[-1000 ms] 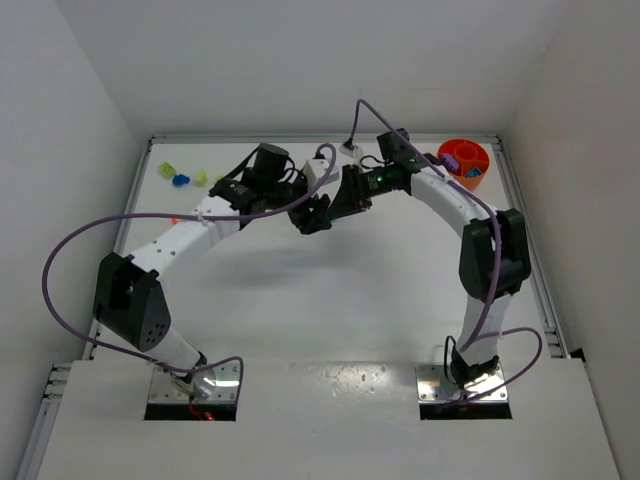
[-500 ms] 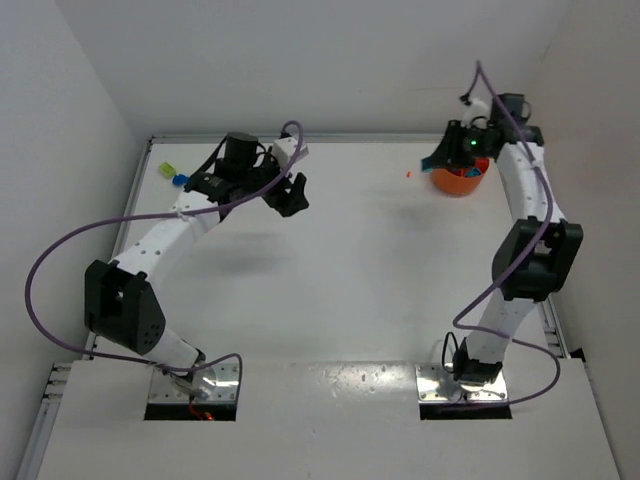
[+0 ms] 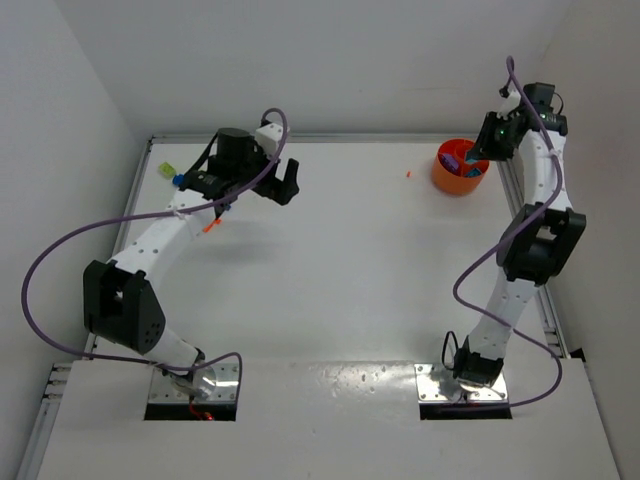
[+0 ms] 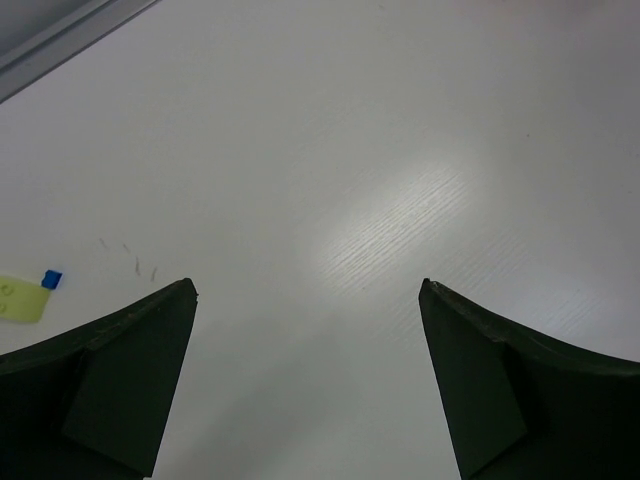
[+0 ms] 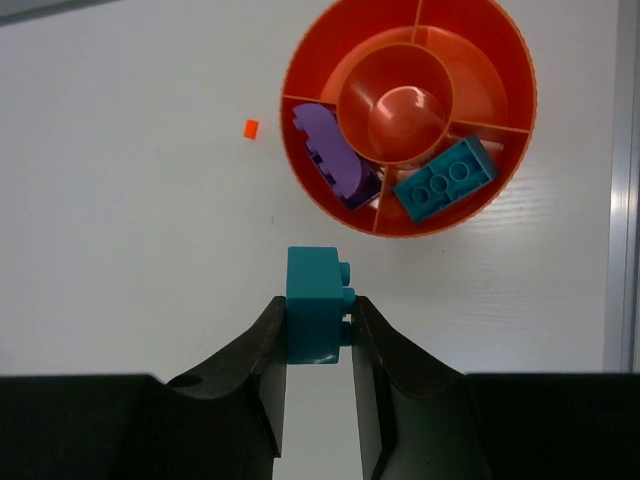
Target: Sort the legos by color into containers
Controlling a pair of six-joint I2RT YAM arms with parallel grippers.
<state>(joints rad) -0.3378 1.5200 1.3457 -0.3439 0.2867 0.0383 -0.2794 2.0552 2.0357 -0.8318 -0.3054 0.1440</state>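
Note:
The right gripper moves down to the section of the bowl with the matching teal brick (image 3: 473,173) (image 5: 446,181) next and releases. That section lies farther up than the fingertips and to their right in the wrist view.
In the right wrist view my right gripper (image 5: 318,312) is shut on a teal-blue lego brick (image 5: 316,290), held just short of the orange bowl (image 5: 296,70). One compartment of the bowl holds a purple brick (image 5: 335,150); another holds a teal brick (image 5: 445,178). From above, the right gripper (image 3: 479,153) hangs at the bowl (image 3: 444,180) in the far right corner. My left gripper (image 3: 283,183) is open and empty at the far left. A yellow-green lego (image 3: 166,170) and a blue lego (image 3: 181,181) lie to the left of it. Its wrist view shows the yellow-green brick (image 4: 18,298) at the left edge.
An orange-red piece (image 3: 211,227) shows beside the left forearm. A tiny orange speck (image 3: 409,174) lies left of the bowl. A metal rail (image 5: 620,200) runs along the table's right edge, close to the bowl. Purple cables loop off both arms.
The right arm swung from the table's middle to the far right corner, carrying the teal brick to the bowl. The left arm drew back leftward and its jaws opened wide.

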